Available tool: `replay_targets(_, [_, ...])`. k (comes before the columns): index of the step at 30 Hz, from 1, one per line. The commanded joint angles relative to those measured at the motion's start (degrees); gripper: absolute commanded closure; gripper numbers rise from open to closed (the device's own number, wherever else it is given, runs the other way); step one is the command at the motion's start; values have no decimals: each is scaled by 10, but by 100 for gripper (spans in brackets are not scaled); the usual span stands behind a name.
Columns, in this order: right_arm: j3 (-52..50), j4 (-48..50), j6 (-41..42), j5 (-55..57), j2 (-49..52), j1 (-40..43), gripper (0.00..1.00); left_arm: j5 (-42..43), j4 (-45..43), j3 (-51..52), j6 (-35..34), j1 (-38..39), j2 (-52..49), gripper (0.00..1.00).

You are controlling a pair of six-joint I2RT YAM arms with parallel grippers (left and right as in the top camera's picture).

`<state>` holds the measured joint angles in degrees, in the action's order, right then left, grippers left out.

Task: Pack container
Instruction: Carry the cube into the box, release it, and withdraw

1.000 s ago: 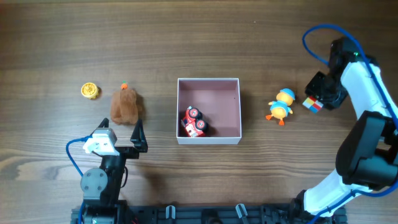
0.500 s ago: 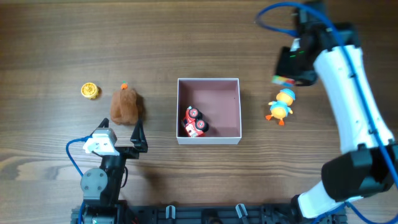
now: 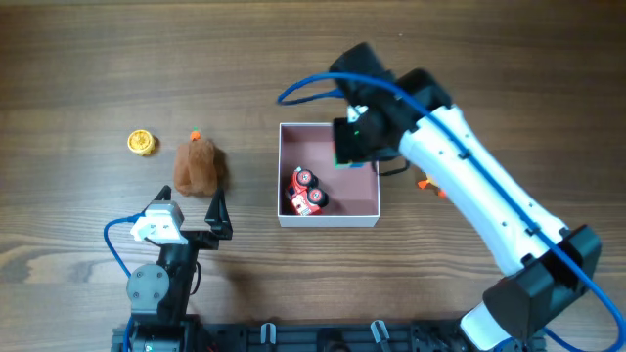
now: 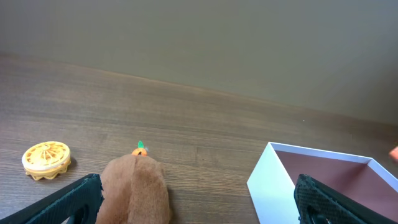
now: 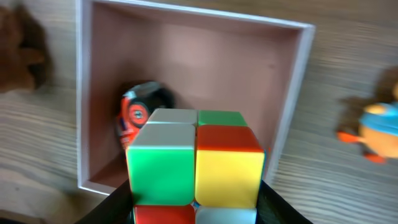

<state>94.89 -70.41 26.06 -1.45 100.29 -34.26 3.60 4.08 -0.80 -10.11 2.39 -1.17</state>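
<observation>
The bare pink bottom of the container is below my right gripper. I should next lower my right gripper into the container [image 3: 327,221] and let go of the multicoloured cube beside the red toy car.
The container [image 3: 327,221], a square white-walled box with a pink floor, sits mid-table and holds a red toy car [image 3: 305,193]. It also shows in the left wrist view [image 4: 272,186] and the right wrist view [image 5: 295,106]. My right gripper [image 3: 354,147] hangs over the box's upper right part, shut on a multicoloured cube [image 5: 194,160]. My left gripper [image 4: 199,199] is open, low at the front left, with a brown plush toy [image 3: 199,165] just ahead of it. The orange duck toy [image 3: 428,183] is mostly hidden under the right arm.
A small yellow disc [image 3: 143,143] lies left of the plush, also seen in the left wrist view [image 4: 46,160]. The right arm spans from the lower right corner up to the box. The blue cable loops above the box.
The right arm swung left from the far right, carrying the cube past the duck to above the container. The left arm has not moved.
</observation>
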Motion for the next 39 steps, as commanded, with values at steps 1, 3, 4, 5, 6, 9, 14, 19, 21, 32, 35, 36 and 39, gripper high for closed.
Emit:
replay_targets(1, [-37, 26, 35, 5, 14, -13, 53, 10, 0, 5, 5, -4, 2, 0])
replay_targets(3, [-61, 48, 40, 5, 23, -12, 53, 10, 0, 5, 5, -4, 2, 0])
replay_targets(4, [-69, 59, 39, 5, 26, -11, 53, 10, 0, 5, 5, -4, 2, 0])
replay_targets(5, [-75, 71, 39, 5, 31, -11, 53, 10, 0, 5, 5, -4, 2, 0])
replay_targets(6, [-76, 79, 39, 5, 34, -11, 53, 10, 0, 5, 5, -4, 2, 0])
replay_targets(9, [-76, 100, 39, 8, 44, -11, 52, 10, 0, 5, 5, -4, 2, 0])
replay_targets(14, [-76, 98, 40, 69, 70, -8, 50, 10, 0, 5, 5, -4, 2, 0])
replay_targets(19, [-76, 101, 40, 75, 92, 8, 48, 10, 0, 5, 5, -4, 2, 0])
replay_targets(21, [-76, 102, 40, 72, 98, 14, 45, 10, 0, 5, 5, -4, 2, 0])
replay_targets(32, [-60, 98, 35, 85, 100, 20, 34, 10, 0, 5, 5, -4, 2, 0])
replay_targets(35, [-13, 61, 32, 100, 91, 31, 31, 10, 0, 5, 5, -4, 2, 0])
replay_targets(36, [18, 34, 33, 118, 82, 42, 30, 10, 0, 5, 5, -4, 2, 0])
replay_targets(39, [90, -34, 41, 179, 55, 81, 22, 10, 0, 5, 5, -4, 2, 0])
